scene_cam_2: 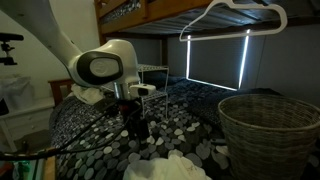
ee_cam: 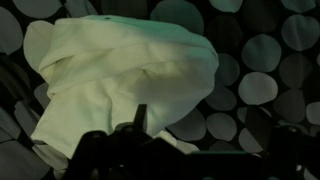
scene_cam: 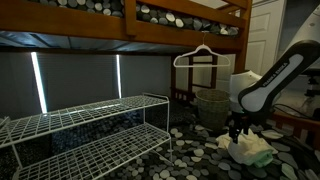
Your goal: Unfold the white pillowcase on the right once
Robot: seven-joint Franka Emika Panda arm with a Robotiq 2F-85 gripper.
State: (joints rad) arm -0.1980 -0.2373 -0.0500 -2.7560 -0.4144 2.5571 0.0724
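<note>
I need to lower my gripper next, so that it comes down onto the pillowcase's near edge.
A crumpled white pillowcase [scene_cam: 252,151] lies on the black bedspread with grey spots [scene_cam: 200,150]. It also shows at the bottom edge of an exterior view [scene_cam_2: 165,166] and fills the upper left of the wrist view [ee_cam: 120,70]. My gripper [scene_cam: 238,129] hangs just above the pillowcase's near edge and points down. In the wrist view the gripper [ee_cam: 200,125] is open: one finger stands over the cloth's edge and the other over the bare spotted cover. Nothing is held. In an exterior view the gripper [scene_cam_2: 135,126] is just above and beside the cloth.
A white wire rack [scene_cam: 90,125] stands on the bed. A wicker basket [scene_cam: 212,105] [scene_cam_2: 270,125] is close to the pillowcase. A white hanger [scene_cam: 205,55] [scene_cam_2: 235,12] hangs from the wooden bunk frame overhead.
</note>
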